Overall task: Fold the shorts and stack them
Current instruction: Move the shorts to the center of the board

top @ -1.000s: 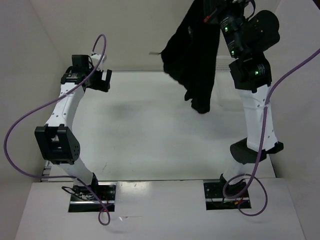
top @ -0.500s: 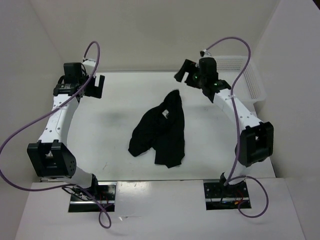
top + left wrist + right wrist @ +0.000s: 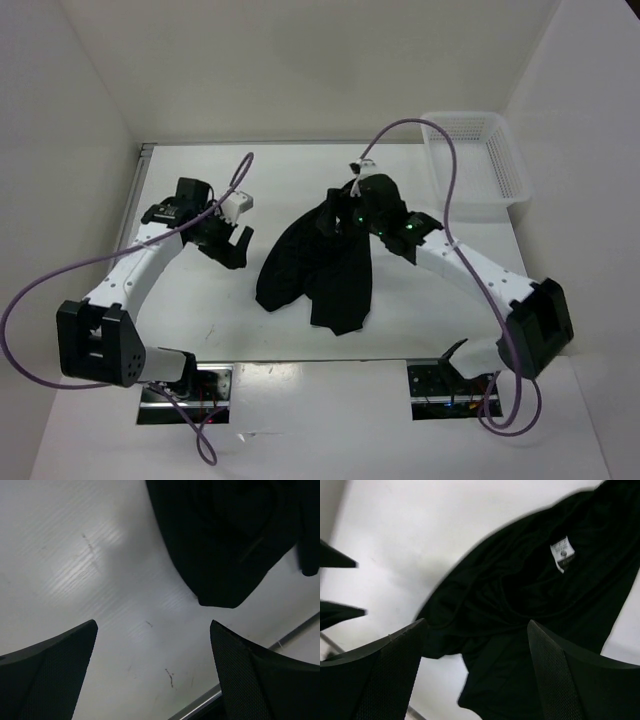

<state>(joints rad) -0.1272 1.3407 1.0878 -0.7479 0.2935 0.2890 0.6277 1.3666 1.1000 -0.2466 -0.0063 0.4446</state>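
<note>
Next I will move my right gripper down and left in the top view, onto the shorts' edge nearer my left gripper, since its open fingers hover above the shorts.
The black shorts lie crumpled in a heap on the white table, near its middle. My right gripper hovers over their far end, open, with nothing between its fingers. In the right wrist view the shorts fill the space under the right gripper, and a white label shows on the fabric. My left gripper stands open just left of the heap, apart from it. In the left wrist view the left gripper has only bare table between its fingers, and the shorts lie ahead at the upper right.
A white mesh basket stands at the back right corner. The table's metal front edge shows at the lower right of the left wrist view. Purple cables loop from both arms.
A second ago the shorts hung from my raised right gripper; it opened and they dropped onto the table. Both arms have since moved in toward the heap.
</note>
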